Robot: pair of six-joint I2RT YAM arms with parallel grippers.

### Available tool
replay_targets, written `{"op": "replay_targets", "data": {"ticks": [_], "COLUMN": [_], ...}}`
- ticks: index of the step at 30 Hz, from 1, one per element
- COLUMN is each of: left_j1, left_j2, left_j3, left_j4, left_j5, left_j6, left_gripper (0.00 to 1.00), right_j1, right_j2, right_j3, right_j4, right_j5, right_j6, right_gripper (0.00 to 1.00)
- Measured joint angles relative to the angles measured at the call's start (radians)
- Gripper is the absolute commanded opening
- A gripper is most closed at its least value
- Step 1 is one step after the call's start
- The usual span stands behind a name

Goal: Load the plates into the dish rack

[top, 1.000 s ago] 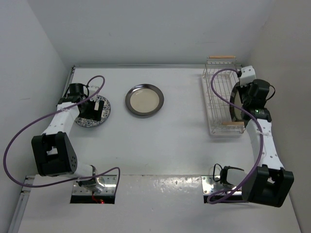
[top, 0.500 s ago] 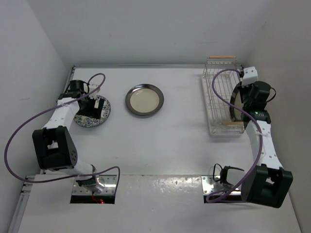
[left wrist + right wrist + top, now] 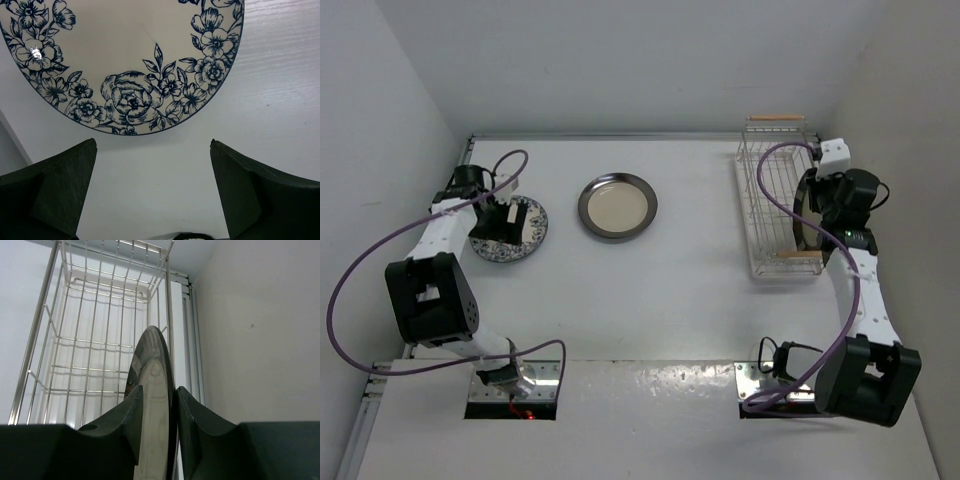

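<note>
Next, the left gripper moves toward the wall, then down onto the floral plate's rim on the wall side.
The white-and-blue floral plate lies flat at the table's left; in the left wrist view it lies just beyond the fingertips. My left gripper is open and empty, raised above that plate, with bare table in view between the fingers. A dark-rimmed, cream-centred plate lies flat mid-table. My right gripper is opening around another dark-rimmed plate, standing on edge in the right part of the dish rack.
The rack stands at the table's far right, close to the right wall. Its wooden handles are at its far and near ends. The left wall is close behind the left arm. Purple cables loop off both arms.
My left gripper has drawn back a little toward the left wall. The right gripper and its plate have barely shifted.
</note>
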Motion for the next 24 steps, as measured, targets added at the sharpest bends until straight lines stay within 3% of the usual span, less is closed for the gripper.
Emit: {"op": "replay_targets", "data": {"ticks": [6,8,14,20,24], "left_j1": [0.021,0.026,0.039,0.049,0.064], "left_j2": [0.001,0.005,0.039,0.048,0.049], "left_j3": [0.000,0.000,0.004,0.014,0.016], "left_j4": [0.000,0.000,-0.005,-0.013,-0.014], "left_j5": [0.010,0.014,0.033,0.044,0.057], "left_j6": [0.005,0.008,0.008,0.012,0.016], "left_gripper": [1.00,1.00,1.00,1.00,1.00], "right_j1": [-0.005,-0.013,-0.033,-0.040,-0.045], "right_j2": [-0.094,-0.111,-0.117,-0.117,-0.116], "right_j3": [-0.070,-0.084,-0.108,-0.109,-0.104], "right_j4": [0.010,0.009,0.013,0.012,0.006], "right_j5": [-0.005,-0.003,0.013,0.022,0.018], "right_j6": [0.008,0.015,0.037,0.053,0.061], "right_gripper": [0.34,0.44,0.50,0.66,0.82]}}
